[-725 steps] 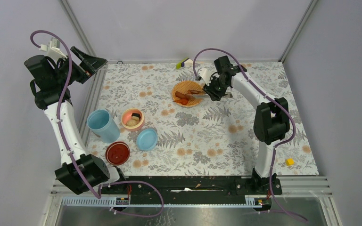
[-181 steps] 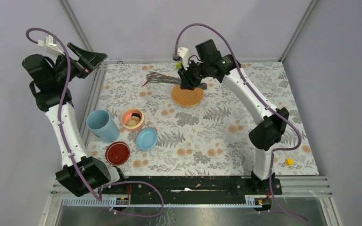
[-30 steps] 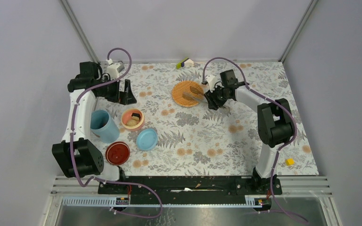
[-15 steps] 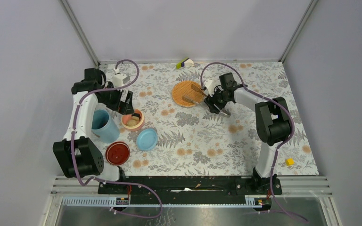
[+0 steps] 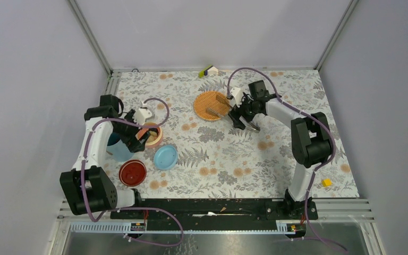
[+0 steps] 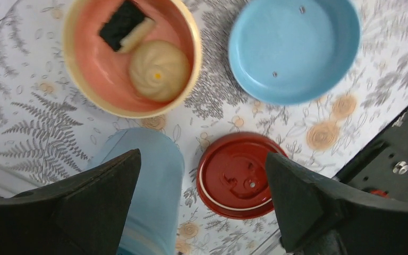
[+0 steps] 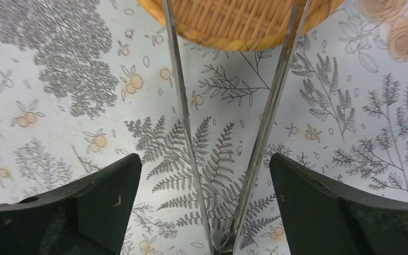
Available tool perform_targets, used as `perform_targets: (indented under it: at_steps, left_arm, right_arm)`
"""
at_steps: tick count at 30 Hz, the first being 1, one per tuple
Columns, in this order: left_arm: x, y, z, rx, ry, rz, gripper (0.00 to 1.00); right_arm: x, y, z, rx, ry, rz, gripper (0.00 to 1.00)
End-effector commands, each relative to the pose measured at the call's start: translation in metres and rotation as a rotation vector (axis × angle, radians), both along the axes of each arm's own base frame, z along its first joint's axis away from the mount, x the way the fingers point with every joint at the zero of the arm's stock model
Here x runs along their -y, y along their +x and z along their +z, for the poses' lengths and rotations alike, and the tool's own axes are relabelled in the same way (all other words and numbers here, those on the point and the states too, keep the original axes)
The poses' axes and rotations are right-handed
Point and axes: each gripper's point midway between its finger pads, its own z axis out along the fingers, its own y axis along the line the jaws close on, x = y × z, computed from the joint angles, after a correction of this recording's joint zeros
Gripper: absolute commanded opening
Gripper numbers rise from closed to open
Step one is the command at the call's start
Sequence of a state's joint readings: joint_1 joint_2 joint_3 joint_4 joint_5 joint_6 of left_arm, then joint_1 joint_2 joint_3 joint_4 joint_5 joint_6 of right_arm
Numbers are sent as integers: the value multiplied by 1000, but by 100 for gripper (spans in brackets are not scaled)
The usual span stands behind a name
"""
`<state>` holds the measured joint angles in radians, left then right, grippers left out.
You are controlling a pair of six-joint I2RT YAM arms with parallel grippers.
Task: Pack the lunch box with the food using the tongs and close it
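Observation:
The left gripper moves back past the blue tub point(image 6: 159, 202) next and comes down onto the red lid's far rim point(image 6: 204, 162), because the pink bowl holds food but stands uncovered.
The pink inner bowl point(image 6: 90, 85) of the lunch box holds food: a black-and-white sushi roll point(image 6: 122, 24) and a beige round point(image 6: 158, 70). The light blue tub point(image 6: 159, 202) stands beside it, and the blue lid point(image 6: 292, 48) lies upturned on the table. My left gripper point(image 6: 203, 159) hovers open above tub and bowl, seen in the top view as left gripper point(image 5: 138, 139). The silver tongs point(image 7: 183, 106) lie on the table, tips resting on the woven plate point(image 7: 234, 21). My right gripper point(image 7: 203, 159) stands open around their joined end, fingers apart from the metal.
A red lid point(image 6: 239, 178) lies next to the tub, near the black front rail. In the top view the orange plate point(image 5: 207, 101) sits at the back middle, a small yellow block point(image 5: 326, 182) at the right front, and a green-and-white item point(image 5: 209, 70) at the back edge.
My right gripper has opened and let go of the tongs, which now lie on the table and plate. The left arm has swung forward and down over the bowl and tub.

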<state>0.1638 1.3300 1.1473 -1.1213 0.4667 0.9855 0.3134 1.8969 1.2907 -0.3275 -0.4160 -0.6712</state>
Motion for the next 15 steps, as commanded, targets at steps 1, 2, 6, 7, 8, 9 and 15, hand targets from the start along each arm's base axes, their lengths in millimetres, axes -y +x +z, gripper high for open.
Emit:
perform_targets:
  at_steps: [1, 2, 6, 7, 8, 9, 15]
  left_arm:
    - [-2, -19, -13, 73, 91, -276, 98]
    - [-1, -25, -19, 74, 98, -321, 97]
    - [-1, -38, -38, 93, 151, -508, 89]
    - [-1, -40, -43, 97, 162, -549, 86]
    - [-1, -42, -48, 105, 177, -594, 83]
    - [-1, -44, -54, 112, 191, -630, 80]
    - [1, -41, -82, 168, 267, -833, 56]
  right_arm:
    - [-20, 4, 63, 78, 132, 4, 99]
    - [-22, 5, 70, 84, 148, 2, 100]
    - [-31, 6, 96, 91, 216, -22, 100]
    - [-33, 5, 102, 90, 232, -25, 100]
    - [-34, 5, 107, 91, 247, -29, 99]
    - [-36, 4, 113, 91, 262, -32, 99]
    - [-39, -2, 135, 88, 317, -59, 100]
